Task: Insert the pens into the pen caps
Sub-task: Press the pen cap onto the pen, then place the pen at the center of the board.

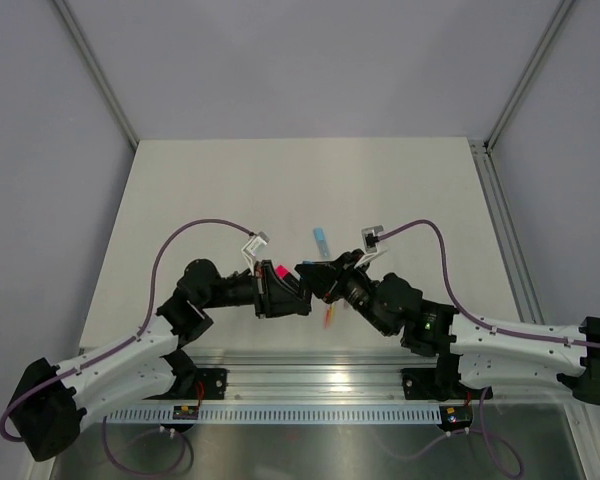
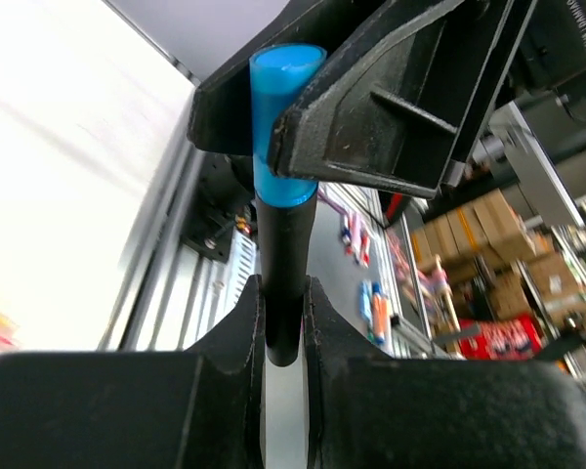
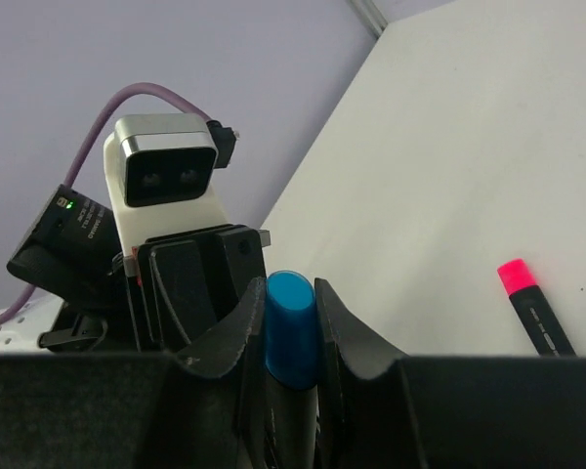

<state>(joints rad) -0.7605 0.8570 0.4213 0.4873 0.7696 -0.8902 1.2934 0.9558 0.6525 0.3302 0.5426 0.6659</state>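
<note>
My left gripper moves outward next, tips the black pen flat and lowers it onto the bare tabletop beside the pale-blue pen, as the black pen's body [image 3: 295, 420] is capped.
My left gripper [image 2: 283, 327] is shut on a black-barrelled pen [image 2: 281, 254] that stands up between its fingers. A blue pen cap [image 2: 276, 117] sits on that pen's far end. My right gripper [image 3: 291, 322] is shut on this blue cap [image 3: 291, 332], and the black barrel [image 3: 295, 420] shows just below it. In the top view the two grippers meet nose to nose above the table's near middle, the left gripper [image 1: 298, 292] coming from the left and the right gripper [image 1: 313, 274] from the right. The pen and cap are hidden between them there.
A black pen with a pink cap [image 3: 532, 311] lies on the table, seen as a pink spot [image 1: 278, 271] beside the left gripper. A pale-blue pen [image 1: 323, 240] lies just beyond the grippers. Thin orange-pink sticks [image 1: 328, 315] lie under the right wrist. A metal rail [image 1: 310, 385] runs along the near edge.
</note>
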